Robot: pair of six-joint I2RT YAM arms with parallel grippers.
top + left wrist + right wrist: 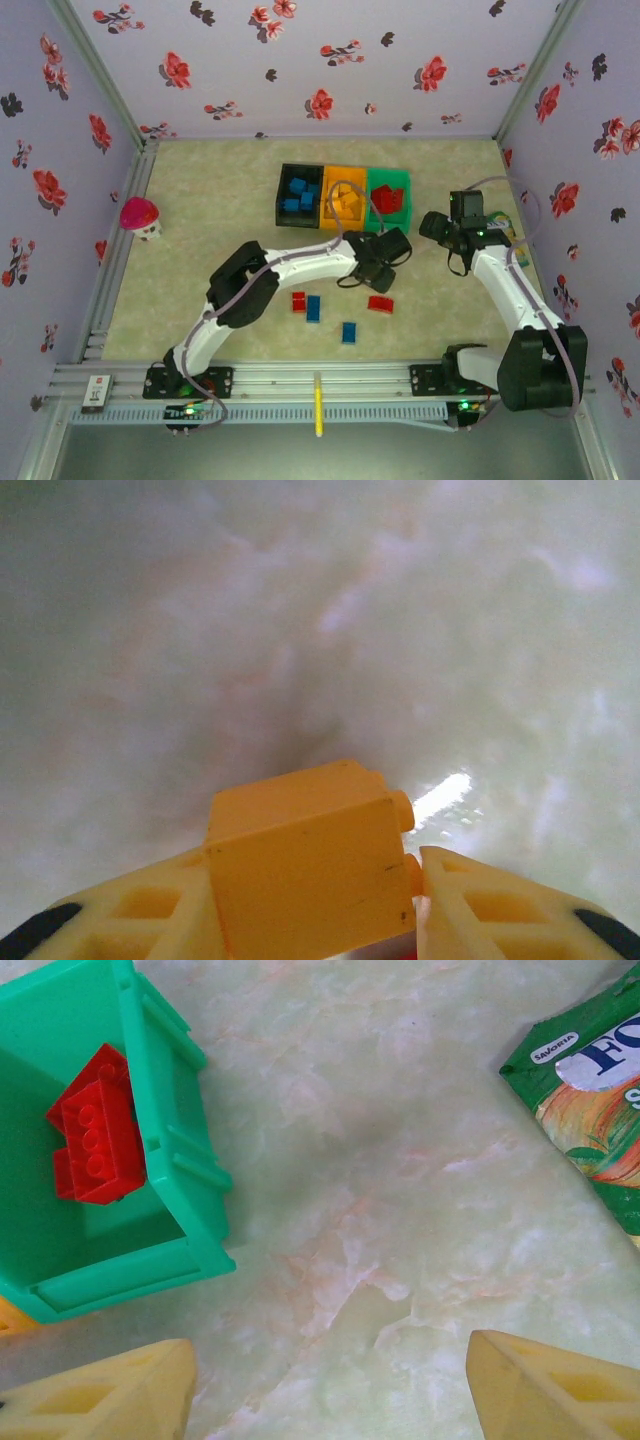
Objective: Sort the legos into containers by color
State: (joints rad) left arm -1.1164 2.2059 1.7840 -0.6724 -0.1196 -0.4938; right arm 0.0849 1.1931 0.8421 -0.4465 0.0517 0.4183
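Note:
My left gripper should next lift the orange-yellow lego outward and release it over the orange container (344, 199), which already holds this color's legos.
My left gripper (315, 910) is shut on an orange-yellow lego (305, 865), held just above the pale table; from above it (372, 266) sits in front of the green container. Three containers stand in a row: black (282, 192) with blue legos, orange (345, 172) with orange-yellow ones, green (388, 175) with red ones. Loose on the table lie a red lego (299, 301), a blue lego (313, 308), another blue one (348, 332) and a red one (381, 304). My right gripper (330, 1400) is open and empty over bare table, right of the green container (180, 1160) holding red legos (90, 1140).
A green snack packet (590, 1090) lies to the right of my right gripper. A pink-topped mushroom toy (140, 216) stands at the far left. Flowered walls close in the table on three sides. A yellow stick (319, 403) lies across the front rail.

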